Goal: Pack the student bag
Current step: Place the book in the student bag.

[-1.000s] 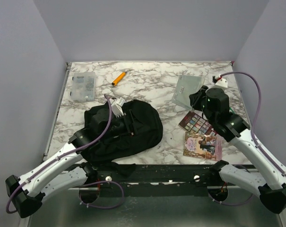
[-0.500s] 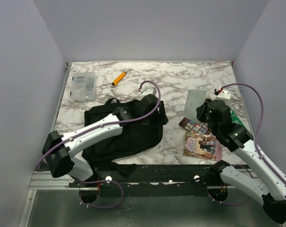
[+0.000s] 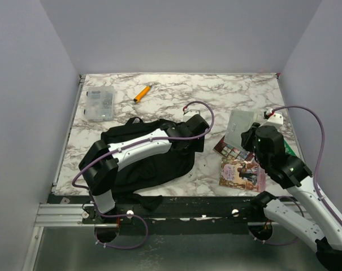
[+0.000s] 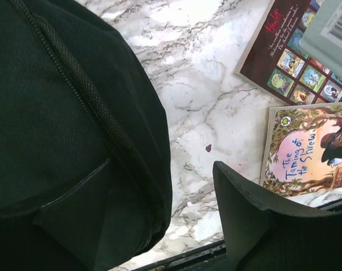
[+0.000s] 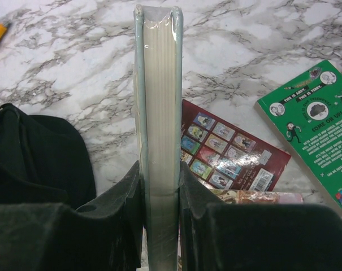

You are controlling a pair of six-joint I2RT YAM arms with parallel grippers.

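Observation:
I will move my left gripper away from the books (image 5: 158, 101) next and center its fingers around the zipper edge of the bag's flap, because one finger hangs beyond the bag (image 3: 138, 164).
The student bag (image 3: 138, 164) is a large black backpack lying at the near left of the marble table. It also shows in the left wrist view (image 4: 57, 113) and the right wrist view (image 5: 35, 152). My left arm reaches across it, and my left gripper (image 3: 198, 139) is open at its right edge. In the left wrist view the left gripper (image 4: 159, 226) has the bag's edge against one side and one bare finger (image 4: 244, 220) over the marble. My right gripper (image 3: 245, 135) is shut on a grey-green book (image 5: 158, 101), held on edge above the table (image 3: 238, 124).
A dark red book (image 3: 230, 148), a pink picture book (image 3: 241, 172) and a green book (image 5: 317, 130) lie under the right arm. An orange marker (image 3: 141, 93) and a clear plastic box (image 3: 99, 103) lie at the far left.
My left gripper moved from over the bag's middle to its right edge. My right gripper moved the grey-green book down and towards the near right.

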